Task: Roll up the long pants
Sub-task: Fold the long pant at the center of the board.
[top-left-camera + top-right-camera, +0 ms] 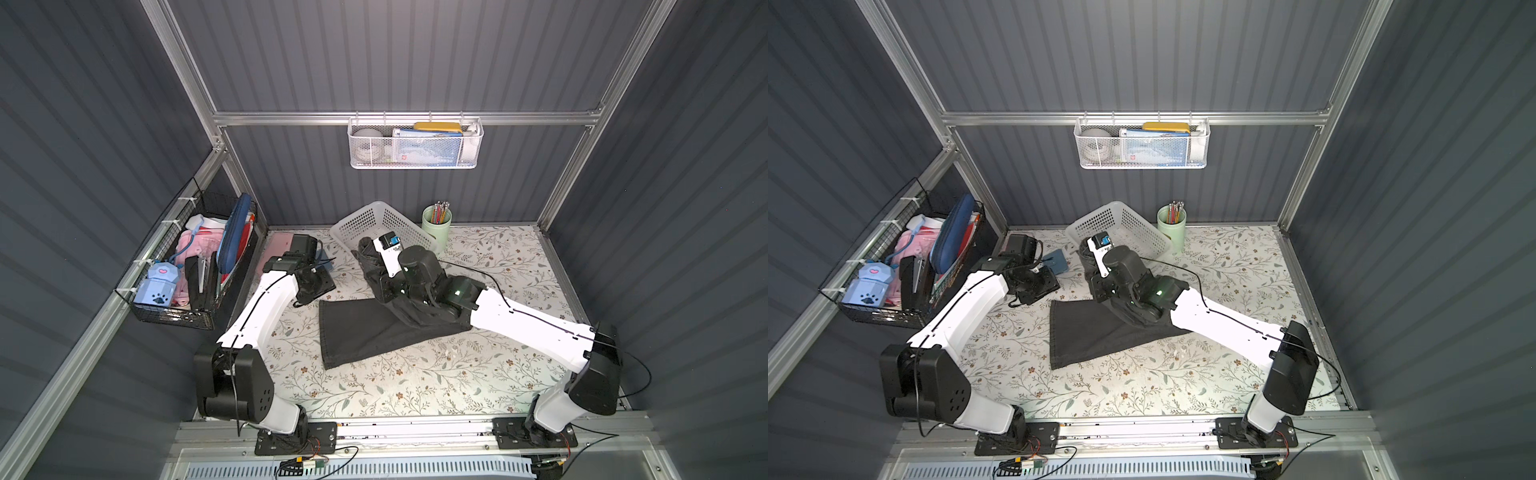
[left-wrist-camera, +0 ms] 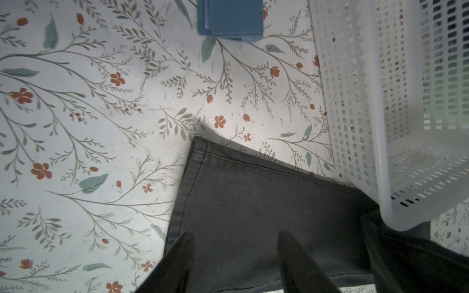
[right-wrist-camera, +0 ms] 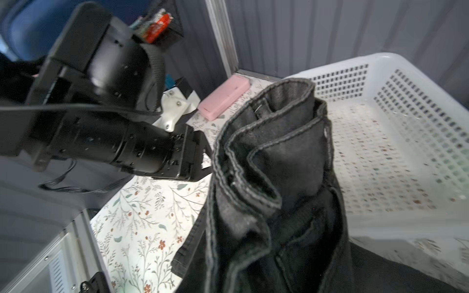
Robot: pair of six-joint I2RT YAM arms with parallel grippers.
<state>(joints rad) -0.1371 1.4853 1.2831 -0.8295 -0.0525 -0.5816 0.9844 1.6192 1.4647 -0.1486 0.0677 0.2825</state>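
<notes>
I will next carry the raised heap of the pants back and down with my right gripper onto the flat leg's hem end (image 1: 340,340) (image 3: 188,257) and let go of it, because that hem end lies bare below and back.
The long pants (image 1: 365,336) are dark charcoal denim on the flowered table in both top views. One flat leg lies mid-table with its hem toward the left. The other end is bunched up beside the white basket (image 1: 382,224). My right gripper (image 1: 369,254) is buried in that raised bunch; layered folds (image 3: 279,165) fill the right wrist view and hide the jaws. My left gripper (image 2: 236,256) is open over the flat leg (image 2: 253,197) near its hem corner. Its fingers (image 2: 182,253) stand wide apart with only cloth below them.
A green cup of pens (image 1: 435,226) stands to the right of the basket. A pink box (image 3: 224,97) and a blue wallet (image 2: 231,20) lie at the back left. A black wire rack (image 1: 195,266) hangs on the left wall and a white mesh basket (image 1: 415,143) on the back wall.
</notes>
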